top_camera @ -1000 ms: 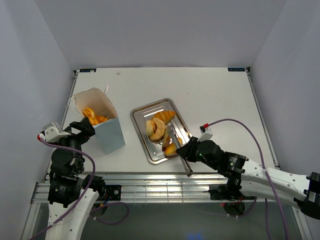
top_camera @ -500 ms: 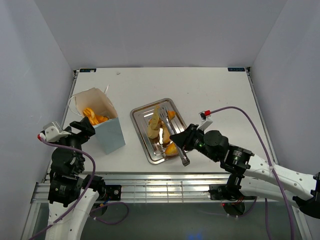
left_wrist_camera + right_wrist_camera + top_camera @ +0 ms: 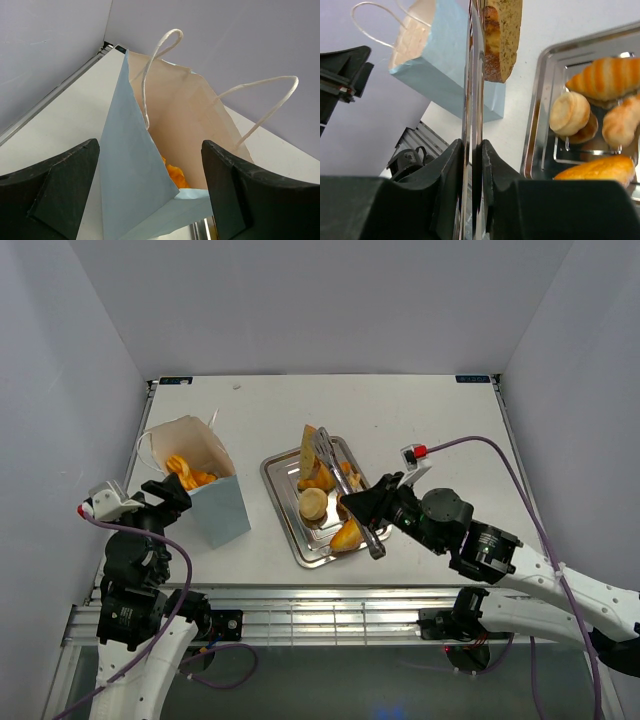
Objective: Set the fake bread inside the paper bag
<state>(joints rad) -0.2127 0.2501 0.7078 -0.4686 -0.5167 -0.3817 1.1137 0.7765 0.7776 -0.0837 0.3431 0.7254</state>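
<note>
The bag's opening is to the left of my right gripper in the top view. I will next swing the bread (image 3: 308,443) in the tongs over that opening and open the tongs to drop it in.
My right gripper (image 3: 368,518) (image 3: 472,150) is shut on a pair of metal tongs (image 3: 340,475) (image 3: 472,75). The tongs pinch a speckled brown piece of fake bread (image 3: 308,443) (image 3: 501,40), held above the far left corner of the silver tray (image 3: 275,490). On the tray lie a round bun (image 3: 313,503) (image 3: 568,112), a croissant (image 3: 605,77) and other golden pastries. The pale blue paper bag (image 3: 215,505) (image 3: 130,165) stands at the left with orange pastries (image 3: 188,475) (image 3: 175,175) inside. My left gripper (image 3: 165,495) (image 3: 150,147) is open, its fingers on either side of the bag's near corner.
The bag's white string handles (image 3: 260,105) stick up above its open mouth. Grey walls enclose the white table (image 3: 420,430) on three sides. An aluminium rail (image 3: 300,600) runs along the near edge by the arm bases.
The right arm has raised the tongs from the tray with the speckled bread piece and swung them toward the far left. The left arm and the bag have stayed put.
</note>
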